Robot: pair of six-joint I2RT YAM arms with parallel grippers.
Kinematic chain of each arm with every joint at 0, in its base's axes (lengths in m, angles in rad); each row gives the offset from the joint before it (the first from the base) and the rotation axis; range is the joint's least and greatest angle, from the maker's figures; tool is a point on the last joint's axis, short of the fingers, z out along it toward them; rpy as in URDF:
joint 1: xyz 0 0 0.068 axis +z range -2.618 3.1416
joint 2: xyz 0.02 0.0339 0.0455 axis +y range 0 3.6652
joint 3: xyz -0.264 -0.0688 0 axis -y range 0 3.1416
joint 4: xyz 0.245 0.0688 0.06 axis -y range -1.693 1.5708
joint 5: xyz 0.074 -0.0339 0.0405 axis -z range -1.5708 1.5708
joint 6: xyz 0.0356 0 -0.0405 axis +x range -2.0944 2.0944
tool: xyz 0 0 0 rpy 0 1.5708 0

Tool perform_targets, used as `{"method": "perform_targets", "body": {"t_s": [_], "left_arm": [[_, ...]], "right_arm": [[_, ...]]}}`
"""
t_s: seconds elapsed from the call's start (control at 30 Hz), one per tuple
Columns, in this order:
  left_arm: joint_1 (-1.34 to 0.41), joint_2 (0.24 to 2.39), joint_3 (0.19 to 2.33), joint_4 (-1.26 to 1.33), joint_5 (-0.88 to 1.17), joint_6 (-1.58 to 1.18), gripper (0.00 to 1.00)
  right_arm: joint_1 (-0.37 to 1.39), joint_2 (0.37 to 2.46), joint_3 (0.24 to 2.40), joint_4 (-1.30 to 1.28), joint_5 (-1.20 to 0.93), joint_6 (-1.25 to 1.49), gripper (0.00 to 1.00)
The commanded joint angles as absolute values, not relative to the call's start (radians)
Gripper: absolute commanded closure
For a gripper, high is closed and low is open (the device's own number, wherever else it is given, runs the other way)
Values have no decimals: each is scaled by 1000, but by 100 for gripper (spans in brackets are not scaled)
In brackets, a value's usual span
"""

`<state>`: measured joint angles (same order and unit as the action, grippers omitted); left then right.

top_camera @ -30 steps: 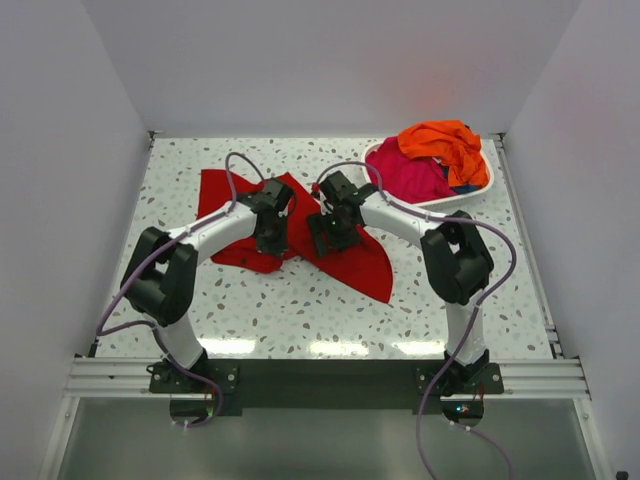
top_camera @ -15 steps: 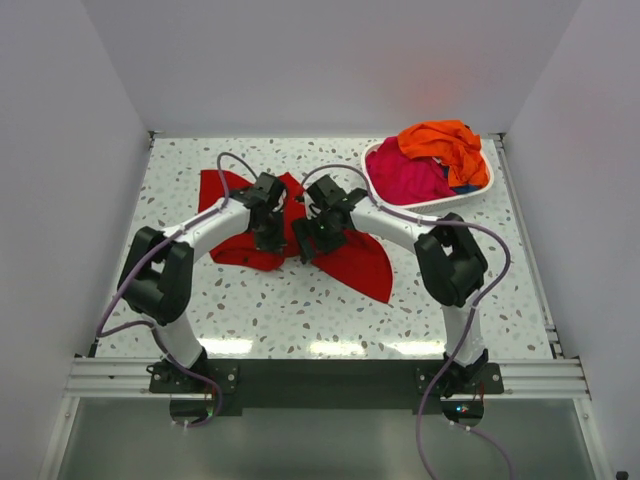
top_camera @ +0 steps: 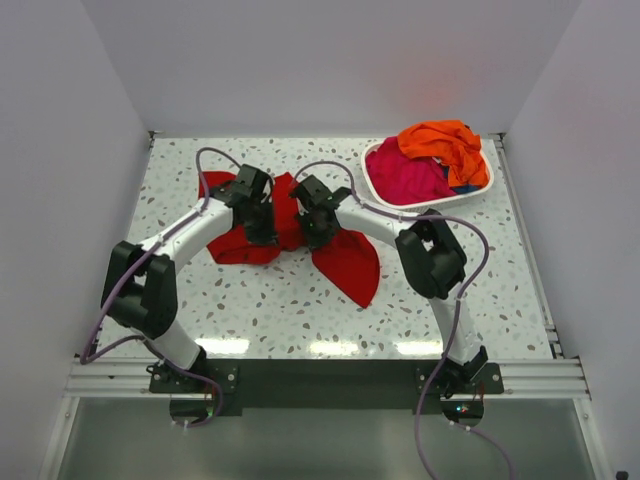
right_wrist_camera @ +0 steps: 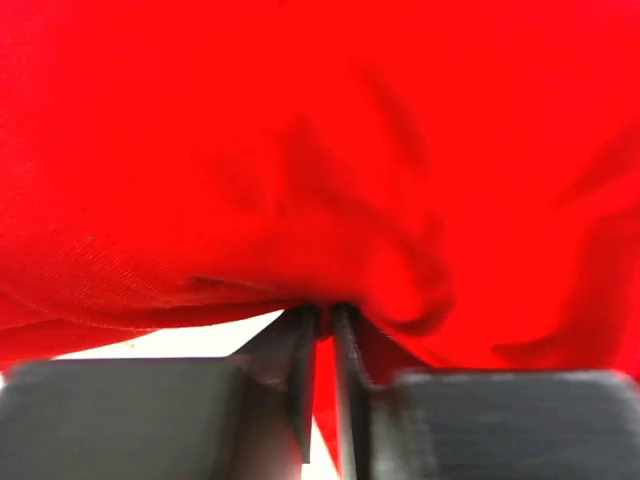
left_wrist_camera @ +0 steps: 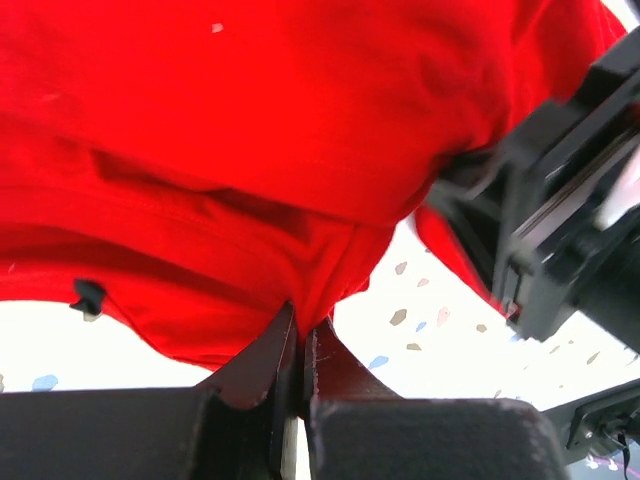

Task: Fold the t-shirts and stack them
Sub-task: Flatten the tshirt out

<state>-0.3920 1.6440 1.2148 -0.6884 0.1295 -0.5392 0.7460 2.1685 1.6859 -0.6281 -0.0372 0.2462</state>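
Note:
I'll next pull the t-shirt's bunched cloth with my left gripper onto bare tabletop, outward and left in the top view, and release.
The deep red t-shirt [top_camera: 345, 262] lies bunched in the middle of the table, lifted at its centre. My left gripper [top_camera: 266, 236] is shut on a fold of its cloth [left_wrist_camera: 200, 180], the jaws pressed together with red fabric pinched at their tips [left_wrist_camera: 303, 320]. My right gripper [top_camera: 308, 236] is right beside it, shut on another fold of the same shirt [right_wrist_camera: 320, 150], cloth caught between its jaws [right_wrist_camera: 325, 312]. The magenta-pink t-shirt [top_camera: 408, 175] and the bright orange t-shirt [top_camera: 440, 140] lie heaped in the basket at the back right.
A white slatted basket [top_camera: 372, 180] stands at the table's back right corner. The speckled tabletop [top_camera: 280, 310] is bounded by white walls on three sides. In the left wrist view the right arm's black wrist [left_wrist_camera: 560, 230] is close on the right.
Both grippers have moved left and toward the back, dragging the red shirt with them. The right gripper, open a moment ago, has shut on the cloth.

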Motion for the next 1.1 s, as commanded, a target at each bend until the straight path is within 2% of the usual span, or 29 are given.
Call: {"method": "perform_targets", "body": {"t_s": [0.0,0.07,0.27,0.43,0.77,0.9,1.07], "left_arm": [[-362,1585,1193,-689,152,-529,100],[-342,1575,1189,-698,146,-520,100],[-256,1554,1215,-773,25,-454,100],[-141,1560,1278,-811,-11,-393,100],[-12,1721,1488,-877,-63,-285,100],[29,1811,1635,-937,-132,-268,100],[34,1896,1712,-968,-230,-230,99]], "right_arm": [[739,2158,1727,-638,67,258,93],[735,2152,1733,-644,75,264,100],[675,2054,1737,-721,121,307,100],[539,1886,1698,-811,84,360,100],[497,1709,1547,-1046,181,308,100],[485,1669,1482,-1074,221,314,100],[459,1666,1442,-1068,242,321,100]]}}
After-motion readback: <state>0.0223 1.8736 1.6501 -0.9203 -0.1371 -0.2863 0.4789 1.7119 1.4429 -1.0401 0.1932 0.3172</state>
